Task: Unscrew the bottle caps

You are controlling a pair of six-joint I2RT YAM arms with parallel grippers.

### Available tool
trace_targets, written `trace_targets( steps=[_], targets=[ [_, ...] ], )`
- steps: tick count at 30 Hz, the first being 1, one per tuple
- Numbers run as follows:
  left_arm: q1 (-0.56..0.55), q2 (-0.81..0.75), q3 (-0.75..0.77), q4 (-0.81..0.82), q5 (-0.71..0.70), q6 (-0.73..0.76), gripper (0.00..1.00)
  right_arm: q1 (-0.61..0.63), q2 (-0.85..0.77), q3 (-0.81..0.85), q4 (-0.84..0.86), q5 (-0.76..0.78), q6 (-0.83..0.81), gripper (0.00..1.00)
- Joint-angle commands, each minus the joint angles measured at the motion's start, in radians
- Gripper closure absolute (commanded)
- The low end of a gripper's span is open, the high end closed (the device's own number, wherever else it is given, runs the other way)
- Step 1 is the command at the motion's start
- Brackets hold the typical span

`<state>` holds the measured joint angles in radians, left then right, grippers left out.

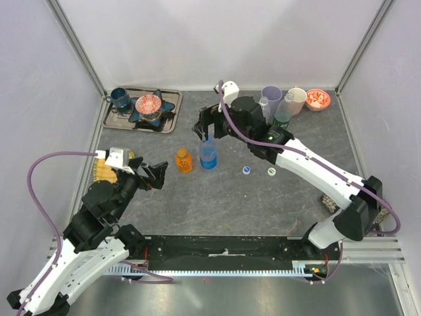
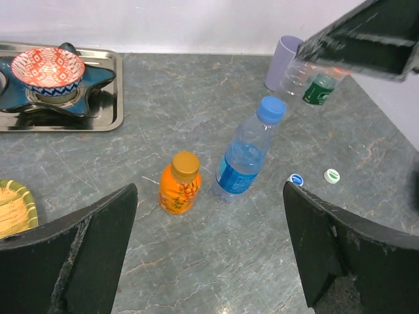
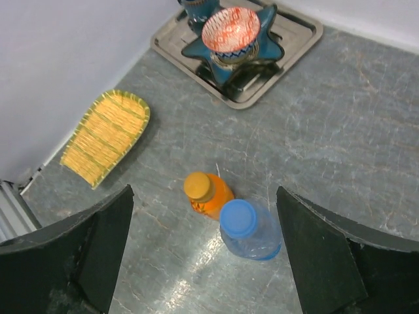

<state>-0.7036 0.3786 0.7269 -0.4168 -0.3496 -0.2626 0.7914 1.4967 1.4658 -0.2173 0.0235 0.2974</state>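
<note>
My open right gripper moves down past the blue cap next and closes around the bottle's upper part [image 1: 208,141] [image 3: 255,224], since the cap still sits on its bottle below the gripper.
The orange bottle [image 1: 183,160] with an orange cap and the blue-tinted bottle [image 1: 208,154] with a blue cap stand side by side mid-table. Both also show in the left wrist view [image 2: 179,184] [image 2: 243,157] and the right wrist view [image 3: 208,194] [image 3: 251,230]. Two clear bottles [image 1: 264,106] [image 1: 283,113] stand at the back by the cups. My right gripper [image 1: 206,128] is open, above and just behind the blue bottle. My left gripper [image 1: 158,175] is open and empty, left of the orange bottle and apart from it.
Two loose caps [image 1: 247,170] [image 1: 271,171] lie right of the blue bottle. A lilac cup [image 1: 272,97], a beige cup [image 1: 297,99] and a red bowl [image 1: 318,99] stand at the back right. A metal tray [image 1: 170,118] with dishes is back left. A yellow mat [image 3: 105,135] lies at the left.
</note>
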Motion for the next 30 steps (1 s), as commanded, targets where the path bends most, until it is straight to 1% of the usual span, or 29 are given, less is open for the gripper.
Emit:
trace_targets(
  steps=[1,7,17,20,21,26,29,30],
  targets=[
    [0.001,-0.043,-0.017,-0.016,-0.039,-0.050,0.02,0.031,0.051,0.001,0.013,0.068,-0.006,0.04],
    [0.001,-0.067,-0.014,-0.043,-0.026,-0.043,0.03,0.048,0.131,-0.015,0.029,0.193,0.017,0.04],
    [0.001,-0.078,-0.043,-0.050,-0.014,-0.041,0.03,0.049,0.204,-0.035,0.036,0.250,0.045,0.09],
    [0.001,-0.079,-0.047,-0.051,-0.009,-0.046,0.02,0.049,0.217,-0.044,0.039,0.250,0.048,0.14],
    [0.001,-0.079,-0.046,-0.050,-0.008,-0.046,0.03,0.049,0.223,-0.048,0.041,0.247,0.049,0.17],
    [0.001,-0.079,-0.047,-0.050,-0.005,-0.044,0.03,0.051,0.224,-0.061,0.050,0.234,0.059,0.24],
    [0.001,-0.076,-0.047,-0.050,-0.003,-0.044,0.03,0.054,0.209,-0.081,0.062,0.243,0.060,0.35],
    [0.001,-0.072,-0.049,-0.048,-0.002,-0.044,0.03,0.052,0.203,-0.090,0.065,0.246,0.062,0.42]
  ],
)
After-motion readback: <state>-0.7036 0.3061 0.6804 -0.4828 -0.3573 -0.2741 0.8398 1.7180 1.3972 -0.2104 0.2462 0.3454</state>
